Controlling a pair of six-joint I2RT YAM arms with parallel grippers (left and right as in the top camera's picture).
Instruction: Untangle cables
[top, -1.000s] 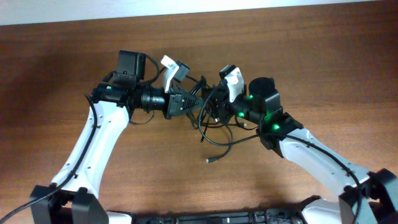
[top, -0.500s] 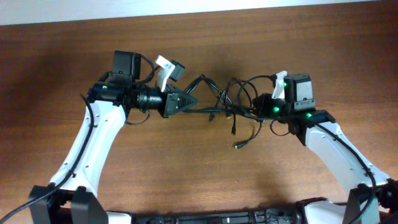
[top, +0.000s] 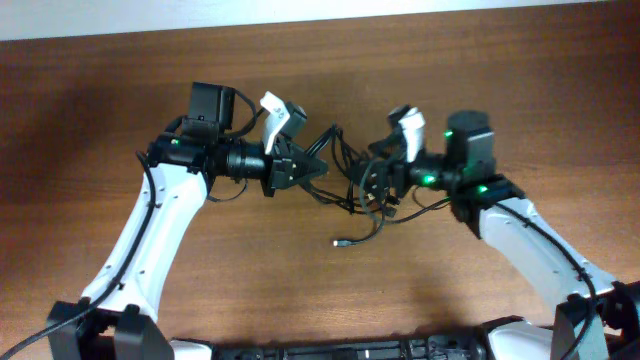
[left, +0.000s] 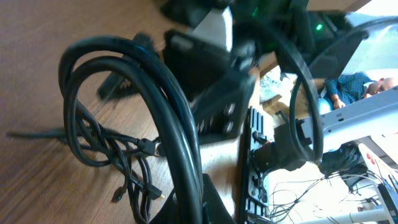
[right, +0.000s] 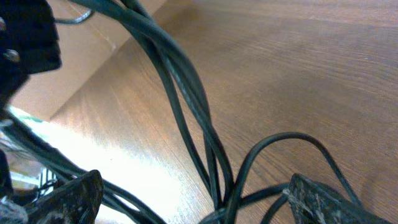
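The left gripper lifts to the left in the overhead view next, then lowers and releases the doubled loop, as the tabletop beside the tangle lies below.
The cables are thin black cords bunched in a tangle on the wooden table between my two grippers. One plug end trails toward the front. My left gripper is shut on a bundle of strands at the tangle's left side. In the left wrist view the cables arch up out of the left gripper in a big loop. My right gripper is open at the tangle's right side. In the right wrist view the right gripper has its fingers wide apart, and several cable strands run loosely between them.
The brown wooden table stretches around the tangle on every side. Its far edge meets a white wall at the top. Thicker black wires run along both arms. In the left wrist view the right arm looms close behind the loop.
My right gripper has let go and opened, then moved left back into the tangle. The cables, stretched taut half a second ago, have gone slack. The left gripper stays shut.
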